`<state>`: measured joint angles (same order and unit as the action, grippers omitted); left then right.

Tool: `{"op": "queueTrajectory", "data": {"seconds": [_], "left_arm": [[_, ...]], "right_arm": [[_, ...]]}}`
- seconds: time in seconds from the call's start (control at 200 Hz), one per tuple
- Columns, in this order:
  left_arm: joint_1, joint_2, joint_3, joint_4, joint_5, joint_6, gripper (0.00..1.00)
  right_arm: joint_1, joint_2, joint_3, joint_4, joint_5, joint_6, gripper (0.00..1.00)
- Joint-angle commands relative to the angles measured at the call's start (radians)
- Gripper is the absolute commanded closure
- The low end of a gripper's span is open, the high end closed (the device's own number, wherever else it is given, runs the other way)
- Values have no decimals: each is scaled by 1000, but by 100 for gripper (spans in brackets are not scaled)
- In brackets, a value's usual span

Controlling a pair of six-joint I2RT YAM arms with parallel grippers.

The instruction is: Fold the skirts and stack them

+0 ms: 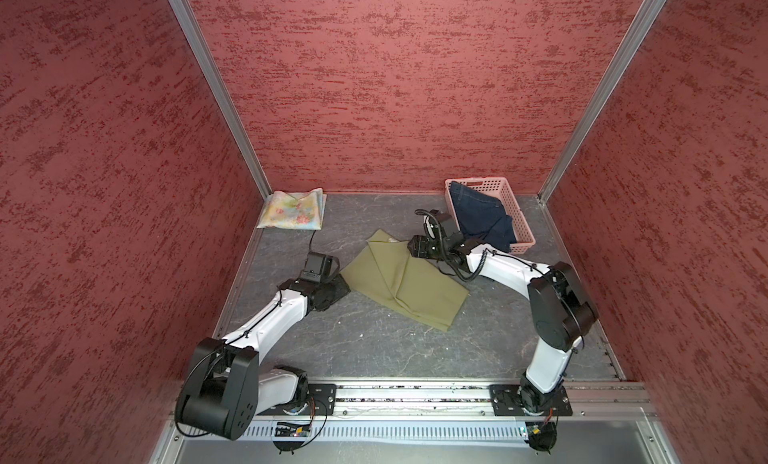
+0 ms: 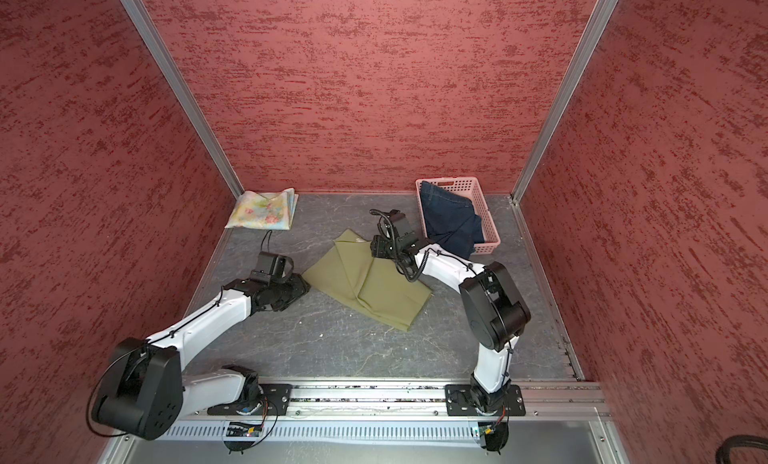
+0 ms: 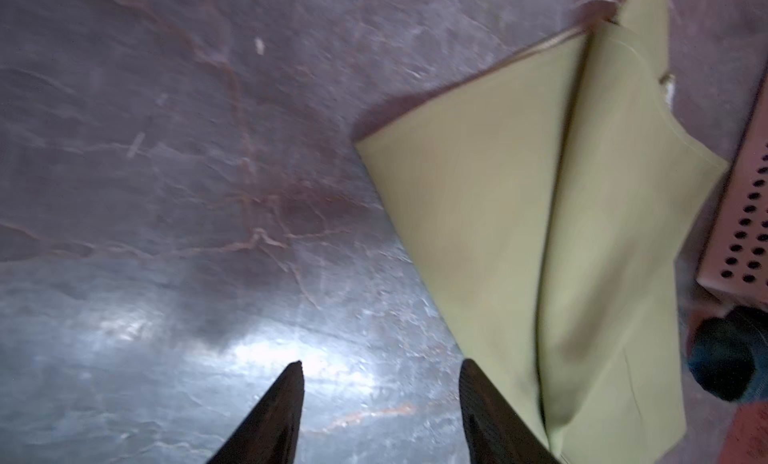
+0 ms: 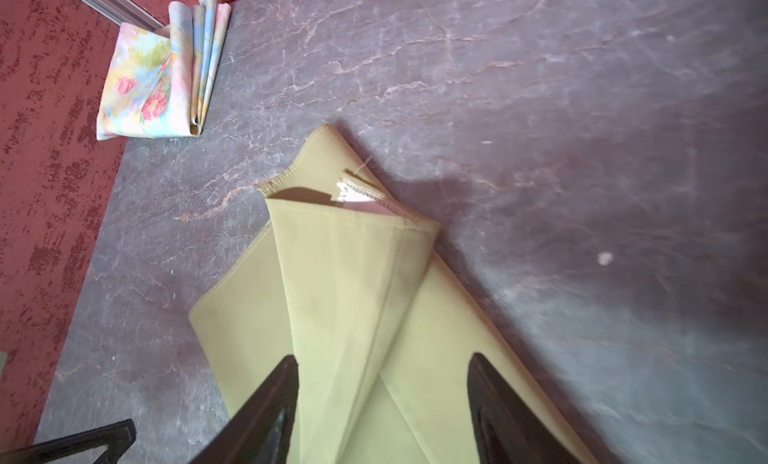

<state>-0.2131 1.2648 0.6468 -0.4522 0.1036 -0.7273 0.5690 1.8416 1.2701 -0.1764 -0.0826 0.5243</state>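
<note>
I will next move my right gripper down and across the olive skirt toward its white tag, onto the flap's stitched edge (image 1: 397,241) (image 4: 394,220), since that edge stands open above the cloth under it.
The olive-green skirt (image 1: 399,281) (image 2: 365,281) lies partly folded in the middle of the table, with overlapping flaps and its hem corner pointing to the back. My left gripper (image 3: 382,366) (image 1: 338,289) is open over bare table just beside the skirt's left corner (image 3: 498,212). Open too, my right gripper (image 4: 383,360) (image 1: 413,247) hovers over the far part of the olive skirt (image 4: 345,274), a raised fold of cloth under its spread jaws. The floral skirt (image 1: 293,210) (image 2: 264,210) (image 4: 153,79) sits folded in the back left corner. The denim skirt (image 1: 482,216) (image 2: 451,218) is in the basket.
The pink perforated basket (image 1: 509,200) (image 2: 478,200) (image 3: 744,216) stands at the back right, denim spilling over its near rim. Red textured walls close in the back and both sides. The grey marbled table (image 1: 374,349) has a metal rail along its front.
</note>
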Motion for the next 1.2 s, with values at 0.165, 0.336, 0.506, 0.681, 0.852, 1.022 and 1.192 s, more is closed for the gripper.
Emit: {"op": "queueTrajectory", "data": {"seconds": [0.165, 0.336, 0.506, 0.681, 0.852, 1.022, 1.192], "left_arm": [[33, 94, 35, 21, -8, 57, 40], [38, 118, 36, 35, -11, 74, 40], [54, 140, 40, 43, -7, 88, 40], [63, 166, 43, 59, 4, 97, 40], [73, 174, 38, 69, 17, 103, 40], [90, 177, 37, 76, 29, 109, 40], [99, 187, 32, 94, 46, 109, 40]], "right_arm": [[38, 141, 132, -72, 165, 2, 38], [41, 215, 201, -83, 222, -3, 45], [43, 291, 276, -73, 227, -13, 51], [52, 340, 337, -72, 220, -27, 75], [61, 318, 333, -56, 238, -51, 100], [78, 247, 321, -40, 235, -61, 100], [128, 189, 313, -25, 210, -53, 100]]}}
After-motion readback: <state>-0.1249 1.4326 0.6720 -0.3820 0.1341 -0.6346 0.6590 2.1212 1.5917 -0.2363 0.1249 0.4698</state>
